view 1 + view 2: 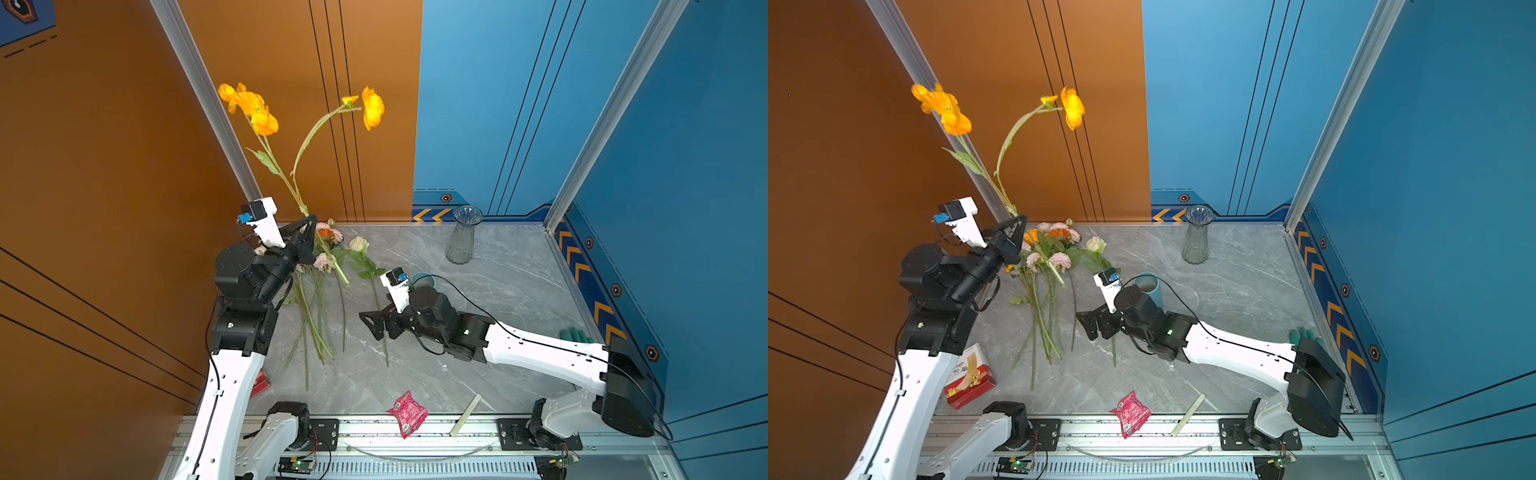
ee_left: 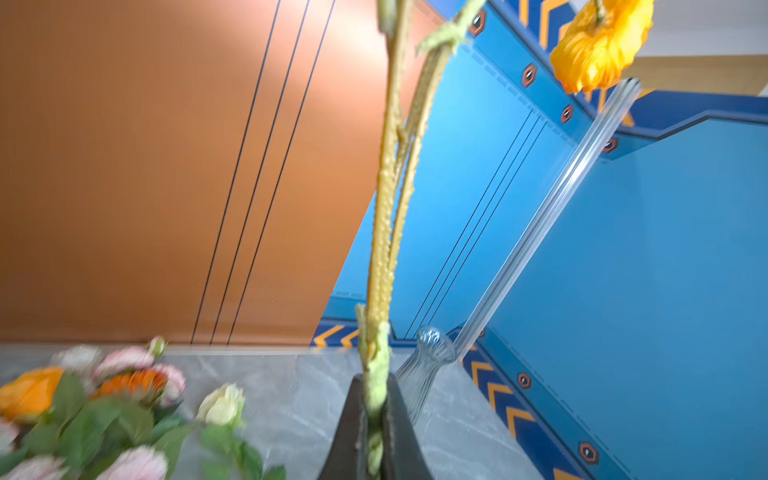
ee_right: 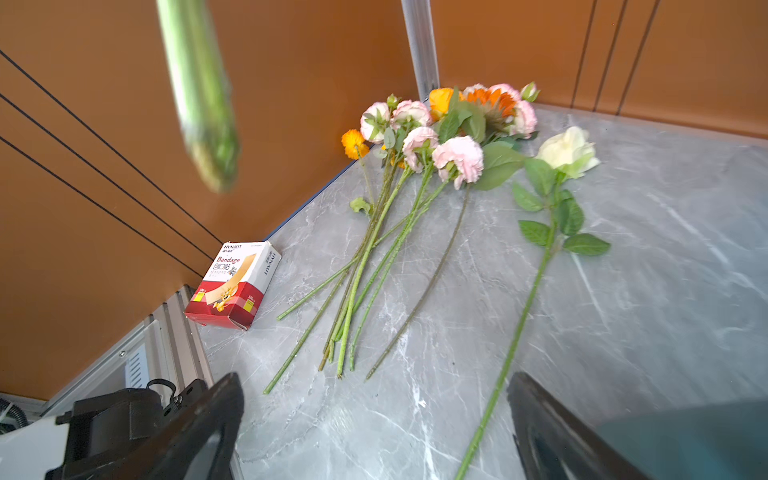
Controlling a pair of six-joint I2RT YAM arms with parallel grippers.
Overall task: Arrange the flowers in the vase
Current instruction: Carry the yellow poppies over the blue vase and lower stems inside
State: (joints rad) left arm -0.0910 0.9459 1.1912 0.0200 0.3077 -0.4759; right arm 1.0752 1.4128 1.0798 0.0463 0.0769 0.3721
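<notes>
Next, my left gripper moves across toward the teal cylinder and down over the cylinder's opening [image 1: 1148, 283] to release the orange flower's stem, since the stem's lower end points downward.
My left gripper [image 1: 309, 222] is shut on the stem of a tall orange flower [image 1: 253, 110] and holds it upright at the back left. Its branching stem [image 2: 386, 208] runs up from the jaws, and its lower end [image 3: 203, 104] hangs below them. The other flowers [image 1: 326, 249] lie in a pile on the table, with a cream rose [image 3: 567, 151] lying apart beside them. My right gripper [image 3: 374, 378] stands open low over the table with nothing in it, and the rose's stem lies on the table beneath it. The clear glass vase [image 1: 463, 239] stands empty at the back.
A teal cylinder [image 1: 1148, 286] stands just behind my right wrist. A red and white bandage box [image 1: 969, 376] sits at the front left. A red packet [image 1: 407, 413] and a pale stick [image 1: 465, 415] lie at the front edge. A green glove [image 1: 575, 334] lies at the right wall.
</notes>
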